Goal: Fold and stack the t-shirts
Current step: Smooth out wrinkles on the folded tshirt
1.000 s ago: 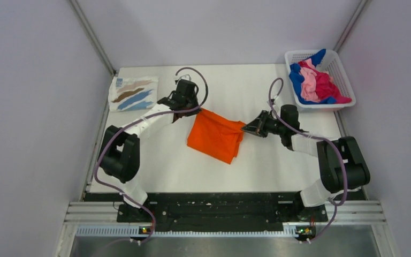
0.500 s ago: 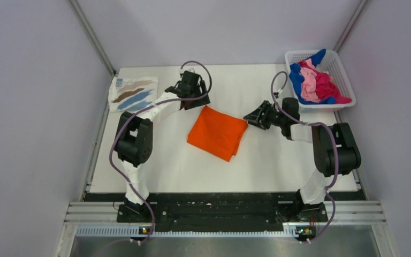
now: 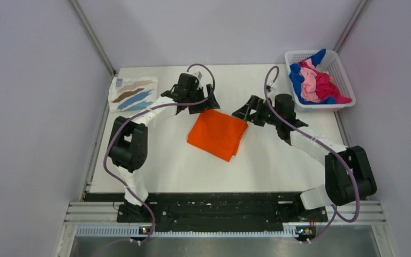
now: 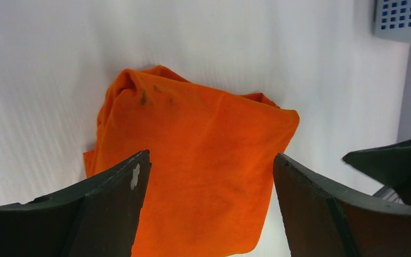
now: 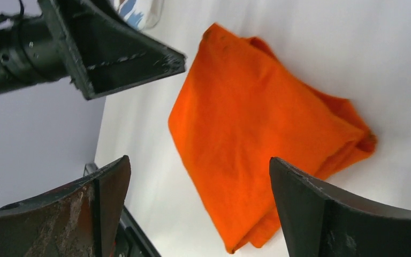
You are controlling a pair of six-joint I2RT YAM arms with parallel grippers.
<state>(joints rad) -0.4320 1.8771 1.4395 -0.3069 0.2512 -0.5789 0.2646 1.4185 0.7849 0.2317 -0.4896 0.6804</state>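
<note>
The orange t-shirt's edge facing the white t-shirt (image 3: 199, 122) (image 4: 97, 152) lies below and back, so my left gripper's open fingers will next move down and back to close on it.
A folded bright orange t-shirt (image 3: 218, 134) (image 4: 203, 176) (image 5: 257, 134) lies flat in the middle of the table, held by nothing. My left gripper (image 3: 206, 104) (image 4: 211, 156) hangs open just above its far corner. Off the shirt's right corner my right gripper (image 3: 246, 113) (image 5: 199, 160) is also open and empty. Both sets of jaws stand wide apart. A folded white t-shirt with brown and blue streaks (image 3: 134, 93) (image 5: 139, 10) lies at the back left. Blue, pink and magenta t-shirts (image 3: 316, 80) sit bundled in the basket.
The white lattice basket (image 3: 342, 75) (image 4: 404, 19) stands at the back right corner of the white table (image 3: 278, 160). Grey walls close in on the left, back and right. The arm bases sit on the black rail at the near edge.
Both grippers have opened and let go of the orange t-shirt, then drawn back and up from its corners. The shirt has settled flat in a folded square.
</note>
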